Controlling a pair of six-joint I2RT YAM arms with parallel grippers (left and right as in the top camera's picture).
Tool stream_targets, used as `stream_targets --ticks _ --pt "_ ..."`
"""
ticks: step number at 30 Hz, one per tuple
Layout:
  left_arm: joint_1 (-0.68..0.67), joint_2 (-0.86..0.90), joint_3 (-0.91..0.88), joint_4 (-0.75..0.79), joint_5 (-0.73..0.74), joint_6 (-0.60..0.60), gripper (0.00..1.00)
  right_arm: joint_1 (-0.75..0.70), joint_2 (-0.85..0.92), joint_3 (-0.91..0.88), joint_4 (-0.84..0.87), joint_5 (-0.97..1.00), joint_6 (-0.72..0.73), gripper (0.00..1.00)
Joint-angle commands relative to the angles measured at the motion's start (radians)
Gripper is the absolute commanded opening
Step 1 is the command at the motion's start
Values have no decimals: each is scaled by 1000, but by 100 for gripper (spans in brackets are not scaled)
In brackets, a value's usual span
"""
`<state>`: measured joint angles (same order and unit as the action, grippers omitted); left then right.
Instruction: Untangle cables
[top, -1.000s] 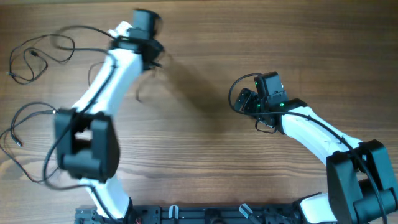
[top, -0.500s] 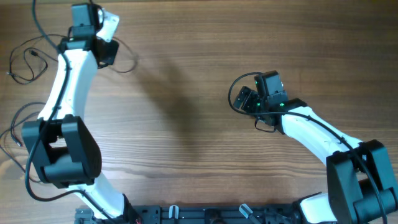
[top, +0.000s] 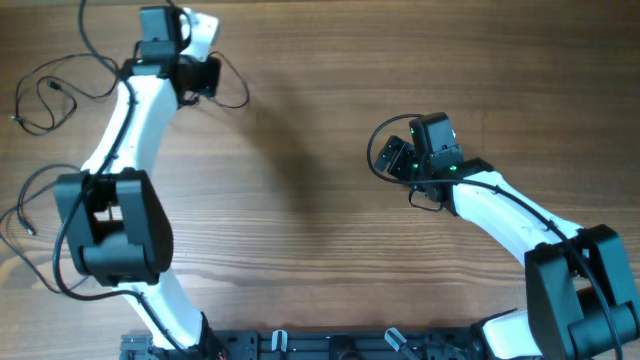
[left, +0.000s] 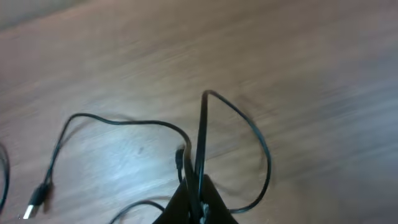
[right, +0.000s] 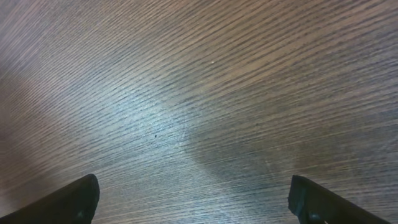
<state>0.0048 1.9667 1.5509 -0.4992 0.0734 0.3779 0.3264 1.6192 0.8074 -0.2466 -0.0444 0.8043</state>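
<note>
I should lift my left gripper and pull it back toward my base next, before I let go of the thin cable, because the cable's parts bunch together at the gripper's fingers.
The cables are thin black wires. In the left wrist view my left gripper (left: 198, 204) is shut on one cable (left: 201, 134), which rises from the fingertips, bends sharply and loops round to the right. A second strand (left: 118, 122) runs left to a small plug (left: 38, 198). Overhead, the left gripper (top: 200, 82) is at the far left of the table with a cable loop (top: 243, 92) hanging beside it. More loose strands (top: 47, 88) lie farther left. My right gripper (top: 396, 158) stands open over bare wood at mid-right, its fingers (right: 79, 200) wide apart with nothing between them.
Another thin strand (top: 24, 208) lies along the table's left edge beside the left arm's elbow (top: 110, 225). A thicker black arm cable (top: 373, 150) curls by the right gripper. A dark rail (top: 300, 345) runs along the front edge.
The left arm has swung from the upper middle to the far left and come back slightly to the right, carrying the held cable with it. The right arm has not moved.
</note>
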Motion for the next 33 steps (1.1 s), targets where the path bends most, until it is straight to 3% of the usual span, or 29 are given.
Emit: stream_targets --ticks 1,3,5,8,10,12,14,15,20,28,30,32,33 --pt "-57 -43 1 57 -198 -149 4 0 10 2 -18 0 7 100" --pt "-50 -44 0 55 -360 -253 4 0 10 2 -24 0 7 100" --pt "-18 -43 0 23 -378 -352 4 0 10 2 -24 0 7 100" --pt "35 -43 0 -57 -378 -614 4 0 10 2 -23 0 7 100" --pt "43 -43 0 -129 -377 -639 4 0 10 2 -20 0 8 100" --pt "30 -45 0 -175 -259 -452 4 0 10 2 -18 0 8 100" --pt "-5 -58 0 -299 20 -102 4 0 10 2 -7 4 7 100" --pt "-16 -65 0 -334 48 -65 4 0 11 2 -6 4 7 100" --pt "-30 -158 0 -411 12 -45 4 0 11 2 -8 29 7 100" --pt "48 -159 0 -335 0 -56 4 0 12 2 -5 29 7 100" --pt "48 -158 0 -329 0 -56 10 0 12 2 -4 30 7 100" --pt "48 -158 0 -316 0 -57 7 0 12 2 -5 29 7 100" --pt "48 -158 0 -296 0 -100 9 0 12 2 -5 29 7 100"
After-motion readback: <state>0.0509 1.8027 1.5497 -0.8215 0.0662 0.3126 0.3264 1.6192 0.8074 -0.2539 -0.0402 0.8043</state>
